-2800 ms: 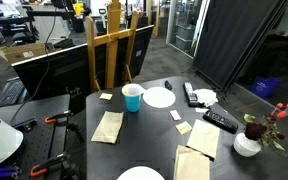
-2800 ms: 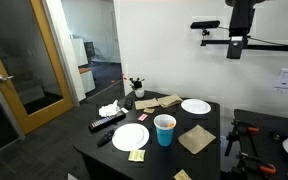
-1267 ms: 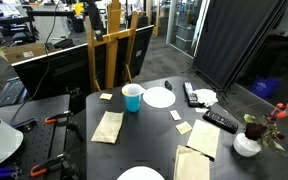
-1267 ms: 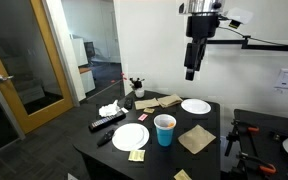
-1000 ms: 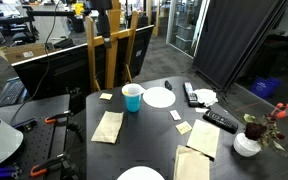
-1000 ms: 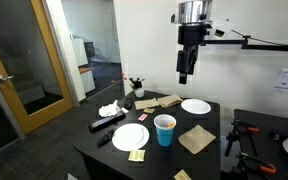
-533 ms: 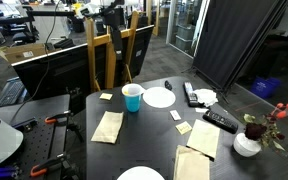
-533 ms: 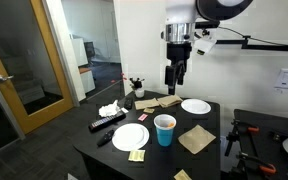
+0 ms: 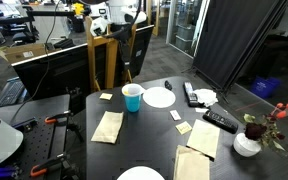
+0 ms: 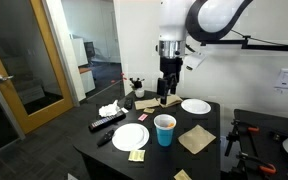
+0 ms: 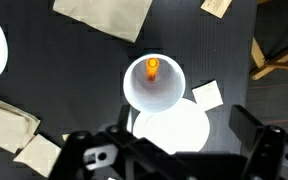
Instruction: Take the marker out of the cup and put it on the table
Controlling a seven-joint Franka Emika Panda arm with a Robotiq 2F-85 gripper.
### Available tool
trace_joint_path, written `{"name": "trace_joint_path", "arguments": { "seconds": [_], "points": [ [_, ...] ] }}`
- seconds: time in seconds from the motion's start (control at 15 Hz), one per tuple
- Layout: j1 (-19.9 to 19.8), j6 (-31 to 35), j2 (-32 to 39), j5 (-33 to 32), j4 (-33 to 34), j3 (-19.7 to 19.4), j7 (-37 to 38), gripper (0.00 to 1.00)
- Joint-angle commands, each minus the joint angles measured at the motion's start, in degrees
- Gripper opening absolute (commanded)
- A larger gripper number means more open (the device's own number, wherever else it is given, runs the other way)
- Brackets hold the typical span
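My gripper lowers next, narrowing its wide-spread fingers, toward the cup's near side onto the marker's top [image 11: 153, 64], where the orange marker stands.
The light-blue cup [image 9: 132, 97] stands upright on the black table [image 9: 152, 128]; it also shows in an exterior view [image 10: 165, 129]. In the wrist view I look straight down into the cup [image 11: 154, 84], and the orange marker [image 11: 152, 67] stands inside it against the near wall, toward my base. The marker also shows in an exterior view. My gripper [image 10: 163, 98] hangs open and empty well above the table, behind and above the cup. In the wrist view the gripper [image 11: 174, 150] has its dark fingers spread wide at the bottom edge.
White plates [image 10: 130, 137] [image 10: 195, 106] lie by the cup, one just beside it in the wrist view [image 11: 174, 130]. Tan napkins [image 9: 107, 126] [image 11: 104, 15], sticky notes [image 11: 207, 95], a black remote [image 9: 221, 121], a flower vase [image 9: 247, 143] and a wooden easel [image 9: 104, 55] are around.
The arm has swung down and across toward the table. The gripper has dropped from high up to above the cup. Nothing on the table has moved.
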Motion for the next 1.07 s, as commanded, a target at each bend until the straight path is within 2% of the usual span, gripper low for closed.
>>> {"name": "trace_joint_path", "arguments": {
  "seconds": [0.0, 0.33, 0.4, 1.0],
  "points": [
    [0.5, 2.6, 2.8, -1.0, 0.9, -0.9, -0.7, 1.0],
    [0.7, 7.1, 5.6, -3.6, 0.2, -1.4, -1.2, 1.0],
    [1.0, 5.2, 4.4, -2.1, 0.1, -1.1, -0.2, 1.0],
    [1.1, 5.9, 5.8, -2.9, 0.2, -1.3, 0.4, 1.0]
  ]
}}
